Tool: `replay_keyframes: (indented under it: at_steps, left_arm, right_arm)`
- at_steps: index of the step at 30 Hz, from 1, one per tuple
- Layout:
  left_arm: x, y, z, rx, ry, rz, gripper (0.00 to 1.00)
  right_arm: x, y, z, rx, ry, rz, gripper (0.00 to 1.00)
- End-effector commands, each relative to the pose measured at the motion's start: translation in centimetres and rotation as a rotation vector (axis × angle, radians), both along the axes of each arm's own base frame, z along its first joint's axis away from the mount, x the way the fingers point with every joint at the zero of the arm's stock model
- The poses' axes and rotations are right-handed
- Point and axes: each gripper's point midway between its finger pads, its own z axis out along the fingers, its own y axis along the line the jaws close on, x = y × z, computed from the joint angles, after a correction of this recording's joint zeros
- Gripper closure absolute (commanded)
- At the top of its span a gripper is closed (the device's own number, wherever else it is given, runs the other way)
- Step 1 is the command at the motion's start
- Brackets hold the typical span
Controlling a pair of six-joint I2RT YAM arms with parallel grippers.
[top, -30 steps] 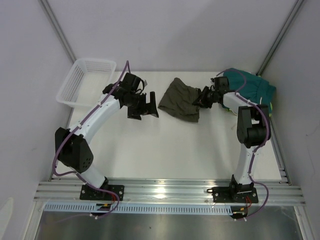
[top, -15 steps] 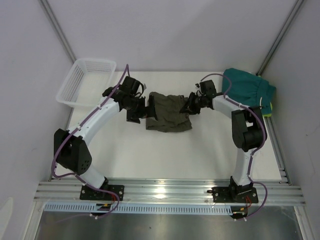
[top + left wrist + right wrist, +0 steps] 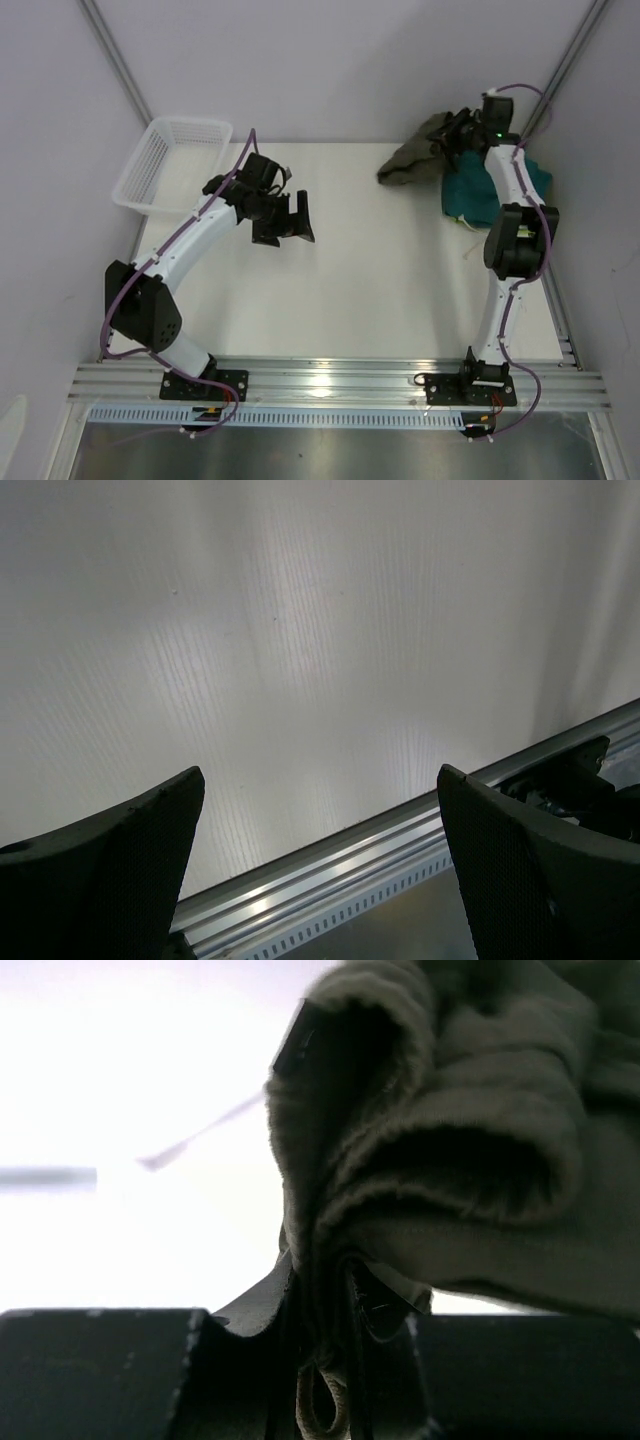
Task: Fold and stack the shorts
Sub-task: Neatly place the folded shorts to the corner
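Note:
I will next move my right gripper to the right in the top view and down by the teal shorts' wall-side edge, because the olive-green pair hangs beside them.
The olive-green shorts hang bunched in the air at the back right, held by my right gripper, which is shut on them. In the right wrist view the olive cloth fills the right part of the frame, pinched between the jaws. The folded teal shorts lie on the table at the back right, under the right arm and just right of the hanging olive pair. My left gripper is open and empty over the bare white table left of centre.
A white plastic basket stands at the back left corner. The aluminium rail with both arm bases runs along the near edge. Grey walls close in on the table at the back and both sides.
My right gripper has lifted the olive shorts off the table centre and carried them up and to the back right, beside the teal pair. My left gripper has stayed open.

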Motion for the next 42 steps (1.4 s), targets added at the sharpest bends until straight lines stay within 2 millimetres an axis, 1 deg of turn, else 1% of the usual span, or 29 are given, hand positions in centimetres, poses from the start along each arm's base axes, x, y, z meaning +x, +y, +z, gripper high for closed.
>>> replay_keyframes:
  at_steps: [1, 2, 3, 4, 5, 6, 7, 8, 9, 10, 11, 12, 13, 14, 16, 18, 21, 22, 23, 24, 27, 29, 30, 32, 33, 36, 39, 41, 42]
  left_arm:
    - [-0.5, 0.2, 1.4, -0.016, -0.046, -0.010, 0.01]
    - [-0.4, 0.1, 1.5, -0.019, -0.051, -0.011, 0.01]
    - [-0.4, 0.0, 1.3, -0.021, -0.046, -0.011, 0.01]
    - [-0.4, -0.1, 1.1, -0.023, -0.041, -0.010, 0.01]
    - [-0.4, -0.2, 1.2, -0.033, -0.039, -0.012, 0.01]
    - [-0.2, -0.4, 1.1, -0.037, -0.038, -0.011, 0.01]
    - [-0.2, -0.5, 1.1, -0.042, -0.036, -0.011, 0.01]
    - [-0.2, -0.6, 1.2, -0.047, -0.040, -0.013, 0.01]
    - [-0.1, -0.8, 1.3, -0.056, -0.042, -0.013, 0.01]
    - [0.0, -0.9, 1.4, -0.058, -0.042, -0.014, 0.01]
    - [0.0, -1.0, 1.5, -0.061, -0.041, -0.017, 0.01]
    - [0.1, -1.1, 1.5, -0.059, -0.043, -0.017, 0.01]
    - [0.1, -1.2, 1.7, -0.060, -0.044, -0.021, 0.01]
    - [0.1, -1.2, 1.7, -0.058, -0.044, -0.022, 0.01]
    - [0.1, -1.4, 1.8, -0.057, -0.045, -0.027, 0.01]
    - [0.1, -1.5, 2.0, -0.060, -0.047, -0.028, 0.01]
    - [0.0, -1.4, 2.3, -0.060, -0.055, -0.024, 0.01]
    - [0.0, -1.4, 2.4, -0.060, -0.056, -0.023, 0.01]
    - [-0.1, -1.5, 2.3, -0.061, -0.056, -0.025, 0.01]
    - [-0.2, -1.4, 2.3, -0.060, -0.055, -0.027, 0.01]
    - [-0.4, -1.3, 1.9, -0.056, -0.046, -0.028, 0.01]
    - [-0.5, -1.3, 1.7, -0.056, -0.040, -0.030, 0.01]
    - [-0.6, -1.3, 1.7, -0.058, -0.041, -0.031, 0.01]
    - [-0.7, -1.3, 1.6, -0.057, -0.039, -0.036, 0.01]
    - [-0.7, -1.3, 1.5, -0.055, -0.037, -0.037, 0.01]
    - [-0.9, -1.3, 1.3, -0.054, -0.029, -0.041, 0.01]
    - [-0.9, -1.4, 1.3, -0.052, -0.026, -0.050, 0.01]
    - [-0.9, -1.5, 1.4, -0.051, -0.028, -0.056, 0.01]
    - [-1.0, -1.5, 1.4, -0.050, -0.025, -0.062, 0.01]
  right_arm:
    - [0.0, -7.5, 5.5, 0.029, -0.078, -0.144, 1.00]
    - [-0.5, -8.9, 5.7, 0.013, -0.086, -0.155, 1.00]
    - [-1.3, -9.7, 7.0, 0.011, -0.109, -0.153, 1.00]
    - [-1.8, -12.0, 7.5, 0.002, -0.129, -0.181, 1.00]
    - [-2.5, -13.1, 6.5, -0.010, -0.116, -0.189, 1.00]
    - [-3.4, -13.9, 8.5, -0.019, -0.172, -0.194, 1.00]
    - [-4.2, -16.2, 8.6, -0.021, -0.181, -0.230, 1.00]
    - [-5.2, -17.0, 6.8, -0.011, -0.145, -0.248, 1.00]
    - [-6.4, -17.5, 8.2, -0.011, -0.181, -0.256, 1.00]
    - [-6.8, -18.4, 8.6, -0.015, -0.209, -0.275, 1.00]
    - [-7.6, -19.5, 7.6, 0.001, -0.194, -0.287, 1.00]
    - [-7.9, -19.9, 8.2, -0.002, -0.212, -0.289, 1.00]
    - [-8.0, -20.3, 7.5, 0.004, -0.183, -0.290, 1.00]
    - [-7.9, -21.1, 8.4, -0.001, -0.196, -0.294, 1.00]
    - [-7.8, -21.6, 8.2, 0.014, -0.174, -0.278, 1.00]
    - [-7.9, -22.5, 9.3, 0.020, -0.192, -0.287, 1.00]
    - [-8.2, -23.1, 9.3, 0.043, -0.124, -0.291, 1.00]
    - [-8.1, -23.2, 8.5, 0.021, -0.100, -0.276, 1.00]
    - [-7.7, -23.7, 6.6, 0.009, -0.048, -0.283, 1.00]
    - [-8.1, -23.5, 5.6, -0.007, 0.003, -0.287, 1.00]
    - [-8.6, -25.4, 3.9, -0.144, 0.063, -0.351, 1.00]
    - [-8.8, -26.5, 3.8, -0.205, 0.079, -0.370, 1.00]
    - [-9.1, -26.7, 2.1, -0.195, 0.136, -0.367, 1.00]
    - [-9.2, -27.3, 1.3, -0.223, 0.168, -0.353, 1.00]
    - [-9.8, -27.3, -1.1, -0.214, 0.251, -0.340, 1.00]
    - [-10.7, -28.1, -4.1, -0.287, 0.336, -0.339, 1.00]
    - [-11.6, -30.1, -6.2, -0.373, 0.417, -0.390, 1.00]
    - [-11.7, -30.8, -7.0, -0.441, 0.457, -0.412, 1.00]
    - [-11.5, -31.1, -6.7, -0.469, 0.460, -0.415, 1.00]
